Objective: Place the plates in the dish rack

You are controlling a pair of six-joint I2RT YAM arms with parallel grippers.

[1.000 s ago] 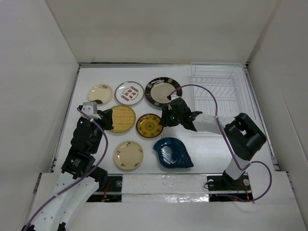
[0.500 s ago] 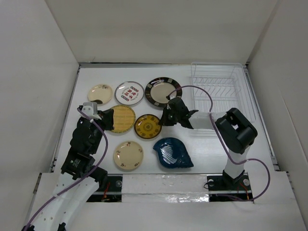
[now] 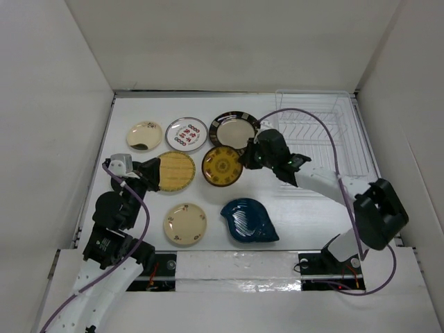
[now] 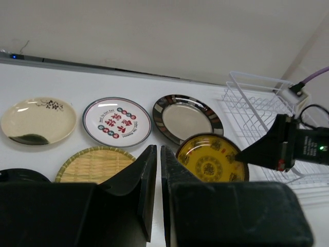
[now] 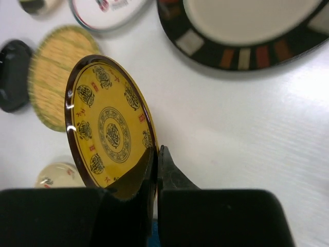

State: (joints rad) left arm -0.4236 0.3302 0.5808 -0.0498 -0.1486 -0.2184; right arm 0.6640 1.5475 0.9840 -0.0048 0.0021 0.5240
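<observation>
I need to lift the held plate with my right gripper and turn it outward across the empty rack, then bring the plate down into the far corner by the rack's side (image 3: 340, 116).
My right gripper (image 3: 248, 161) is shut on the rim of the dark brown-yellow plate (image 3: 222, 166) and holds it tilted above the table; the wrist view shows the plate (image 5: 105, 123) pinched between the jaws (image 5: 157, 154). My left gripper (image 3: 151, 173) is shut and empty beside the woven yellow plate (image 3: 176, 171). The black-rimmed plate (image 3: 234, 131), the white plate with red marks (image 3: 186, 134) and a cream plate (image 3: 144, 136) lie at the back. Another cream plate (image 3: 185, 223) and the blue leaf plate (image 3: 248, 220) lie in front. The white wire dish rack (image 3: 320, 135) stands at the back right, with no plates in it.
White walls close in the table on the left, back and right. The right arm's purple cable (image 3: 305, 121) arches over the rack's left part. The rack (image 4: 267, 113) shows at the right of the left wrist view.
My right gripper has lifted the brown-yellow plate off the table, tilted it up and moved it back and right toward the rack. My left arm has drawn back slightly.
</observation>
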